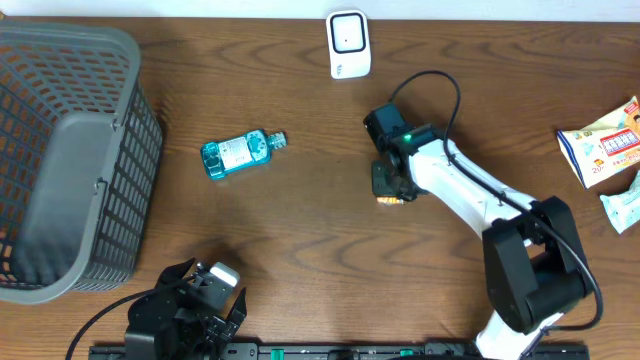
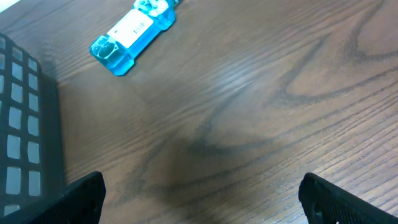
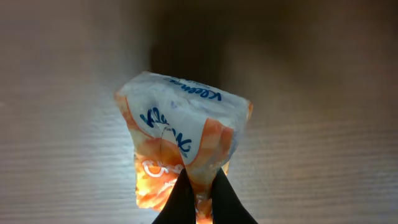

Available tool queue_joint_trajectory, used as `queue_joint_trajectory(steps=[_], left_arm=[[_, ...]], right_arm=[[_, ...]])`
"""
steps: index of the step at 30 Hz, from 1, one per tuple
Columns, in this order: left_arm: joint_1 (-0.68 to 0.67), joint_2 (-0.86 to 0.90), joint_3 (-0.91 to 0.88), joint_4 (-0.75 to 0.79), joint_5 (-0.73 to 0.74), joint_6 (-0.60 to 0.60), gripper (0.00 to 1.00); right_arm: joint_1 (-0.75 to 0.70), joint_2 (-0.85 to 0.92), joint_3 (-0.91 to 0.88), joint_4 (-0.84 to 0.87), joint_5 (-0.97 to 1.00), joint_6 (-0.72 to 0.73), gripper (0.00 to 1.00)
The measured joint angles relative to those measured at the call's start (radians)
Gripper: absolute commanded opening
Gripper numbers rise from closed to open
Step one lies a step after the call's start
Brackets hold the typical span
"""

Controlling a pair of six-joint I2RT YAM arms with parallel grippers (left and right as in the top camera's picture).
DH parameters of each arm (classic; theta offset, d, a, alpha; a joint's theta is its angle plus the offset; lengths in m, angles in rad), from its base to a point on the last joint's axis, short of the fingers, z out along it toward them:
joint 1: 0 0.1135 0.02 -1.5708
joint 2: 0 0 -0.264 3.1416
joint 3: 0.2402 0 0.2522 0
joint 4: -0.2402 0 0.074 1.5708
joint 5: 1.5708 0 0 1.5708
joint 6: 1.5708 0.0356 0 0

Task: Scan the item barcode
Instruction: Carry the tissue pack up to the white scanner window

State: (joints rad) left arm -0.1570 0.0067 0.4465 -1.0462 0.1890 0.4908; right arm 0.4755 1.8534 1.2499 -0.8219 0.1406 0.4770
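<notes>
My right gripper swings outward over the scanner (image 1: 348,44) next, then across to the packets on its right in the overhead view, and lets go of the pack.
My right gripper (image 3: 200,182) is shut on the lower edge of a small orange and white tissue pack (image 3: 180,134) with blue lettering, held above the wood table. From overhead, this gripper (image 1: 389,183) hangs mid-table and only an orange corner of the pack (image 1: 388,200) peeks out beneath it. The white barcode scanner (image 1: 348,44) stands at the table's far edge, up and left of the gripper. My left gripper (image 1: 212,292) rests at the near left edge, open, with bare wood between its fingers (image 2: 81,200).
A blue mouthwash bottle (image 1: 243,152) lies on its side left of centre, also at the top of the left wrist view (image 2: 132,35). A grey mesh basket (image 1: 60,150) fills the left side. Two other packets (image 1: 605,140) lie at the right edge.
</notes>
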Motion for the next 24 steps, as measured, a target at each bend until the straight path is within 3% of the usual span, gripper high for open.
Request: queue_joint_trajectory(steps=[9,19,24], left_arm=[[0.0,0.0,0.0,0.0,0.0,0.0,0.99],[0.0,0.0,0.0,0.0,0.0,0.0,0.99],[0.0,0.0,0.0,0.0,0.0,0.0,0.99]], right_arm=[[0.022,-0.085,0.002,0.245,0.072,-0.024,0.01],[0.03,-0.085,0.007,0.683,0.262,-0.394,0.01],[0.021,-0.082,0.008,0.782,0.288,-0.492,0.01]])
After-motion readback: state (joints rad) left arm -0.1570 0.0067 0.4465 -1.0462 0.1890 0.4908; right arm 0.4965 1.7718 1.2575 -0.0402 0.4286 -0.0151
